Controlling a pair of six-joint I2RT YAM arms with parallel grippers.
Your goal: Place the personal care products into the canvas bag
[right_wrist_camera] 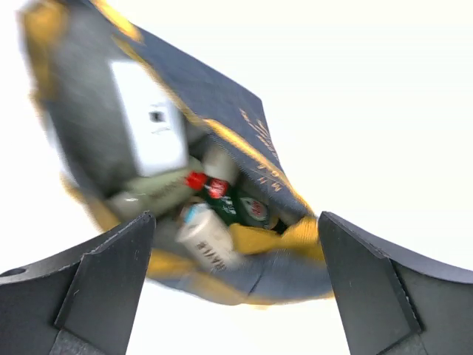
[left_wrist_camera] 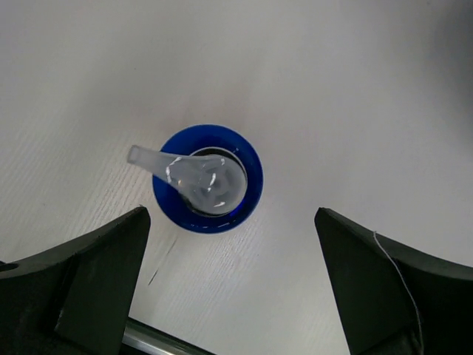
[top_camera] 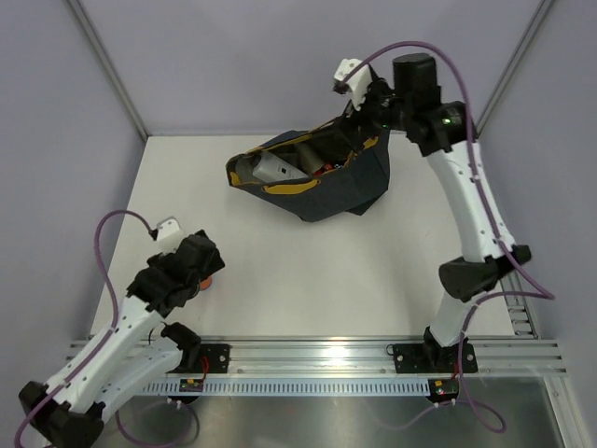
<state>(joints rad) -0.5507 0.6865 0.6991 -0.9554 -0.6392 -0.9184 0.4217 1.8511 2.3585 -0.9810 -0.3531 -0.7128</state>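
Note:
My left gripper lowers outward next until its open fingers are on either side, then closes them, because the bottle with the clear pump top sits below and beyond them.
The canvas bag (top_camera: 322, 187) lies open at the back middle of the table. The right wrist view looks into the bag (right_wrist_camera: 222, 111), where the green bottle with a red cap (right_wrist_camera: 235, 201), a cream labelled bottle (right_wrist_camera: 207, 235) and a beige bottle (right_wrist_camera: 151, 194) lie. My right gripper (right_wrist_camera: 233, 296) hangs open and empty over the bag's right rim (top_camera: 366, 114). The bottle with a clear pump top (left_wrist_camera: 208, 179) stands upright on the table at the near left (top_camera: 211, 279). My left gripper (left_wrist_camera: 229, 296) is open, higher than it (top_camera: 201, 266) and still short of it, not touching.
The white tabletop (top_camera: 308, 271) is bounded by grey walls behind and at both sides. An aluminium rail (top_camera: 317, 355) runs along the near edge and also shows at the bottom of the left wrist view (left_wrist_camera: 148, 340).

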